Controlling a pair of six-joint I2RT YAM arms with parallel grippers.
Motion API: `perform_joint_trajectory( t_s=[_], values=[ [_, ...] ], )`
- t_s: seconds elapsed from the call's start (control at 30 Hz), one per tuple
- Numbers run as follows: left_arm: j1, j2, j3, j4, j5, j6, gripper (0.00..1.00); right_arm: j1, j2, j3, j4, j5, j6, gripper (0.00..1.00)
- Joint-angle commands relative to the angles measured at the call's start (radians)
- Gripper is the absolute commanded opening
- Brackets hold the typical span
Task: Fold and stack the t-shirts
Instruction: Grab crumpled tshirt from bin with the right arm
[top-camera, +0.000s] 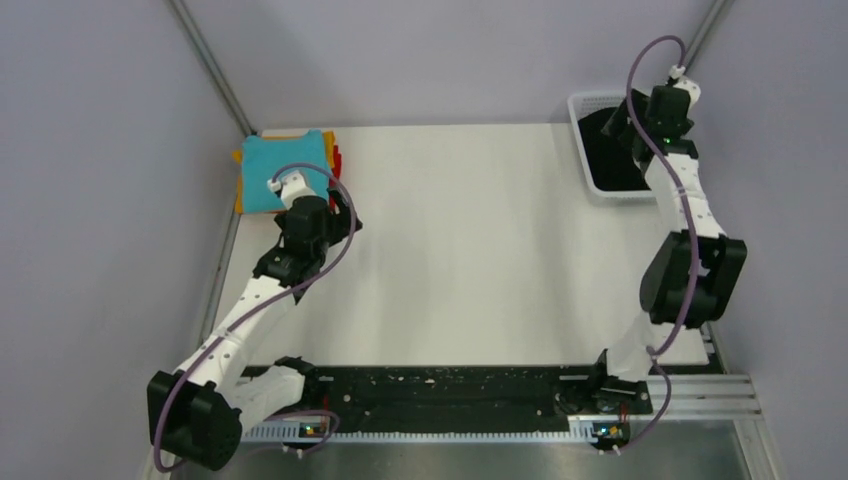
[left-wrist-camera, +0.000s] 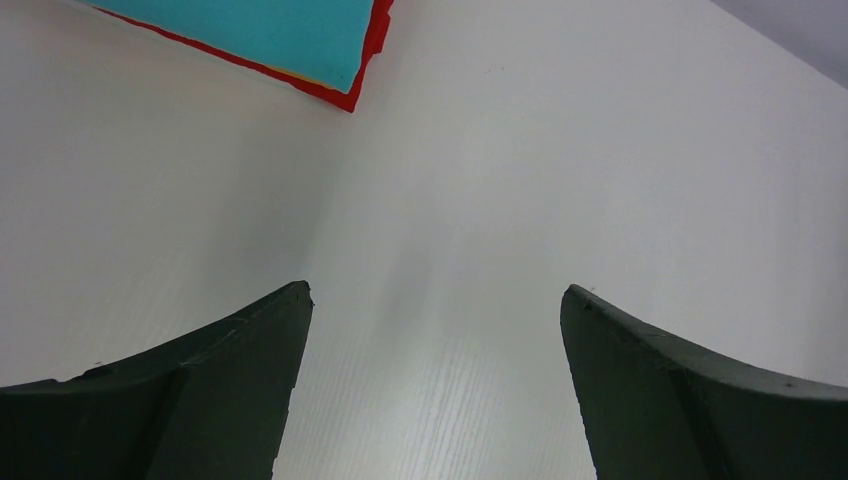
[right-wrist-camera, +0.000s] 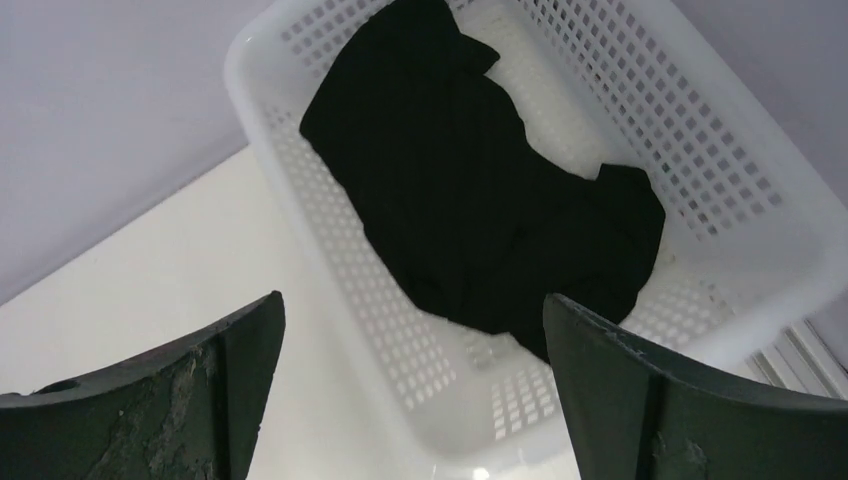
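Note:
The black t-shirt lies crumpled in the basket below my open fingers, so my right gripper should next lower past the basket's rim onto the black t-shirt's middle (top-camera: 606, 142) (right-wrist-camera: 450, 195) and close.
Folded t-shirts lie stacked at the table's far left: a teal one (top-camera: 283, 170) on top, with orange-yellow (top-camera: 240, 188) and red (top-camera: 338, 160) edges showing beneath. The left wrist view catches the teal corner (left-wrist-camera: 270, 30) and its red border (left-wrist-camera: 372, 55). My left gripper (top-camera: 345, 217) hovers just right of the stack, open over bare table (left-wrist-camera: 435, 300). A crumpled black t-shirt (right-wrist-camera: 480, 200) fills the white mesh basket (right-wrist-camera: 310, 230) at the far right (top-camera: 583, 112). My right gripper (right-wrist-camera: 413, 297) hangs open above the basket's near rim, holding nothing, and shows over the basket (top-camera: 622, 128) in the top view.
The white table (top-camera: 470, 240) stretches between stack and basket. Metal frame posts (top-camera: 215, 70) rise at the back corners. A black rail (top-camera: 440, 390) with both arm bases runs along the near edge.

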Motion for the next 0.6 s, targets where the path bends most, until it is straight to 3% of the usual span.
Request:
perform_joint_trajectory(
  t_s=[0.0, 0.37, 0.57],
  values=[
    [0.009, 0.005, 0.053, -0.007, -0.039, -0.028, 0.99, -0.08, 0.217, 0.245, -0.116, -0.175, 0.052, 0.99],
    [0.013, 0.007, 0.067, -0.095, -0.049, -0.121, 0.99, -0.092, 0.755, 0.765, -0.117, -0.179, 0.105, 0.95],
    [0.013, -0.021, 0.051, -0.106, -0.008, -0.138, 0.99, -0.092, 0.89, 0.832, -0.033, -0.332, 0.151, 0.91]
  ],
)
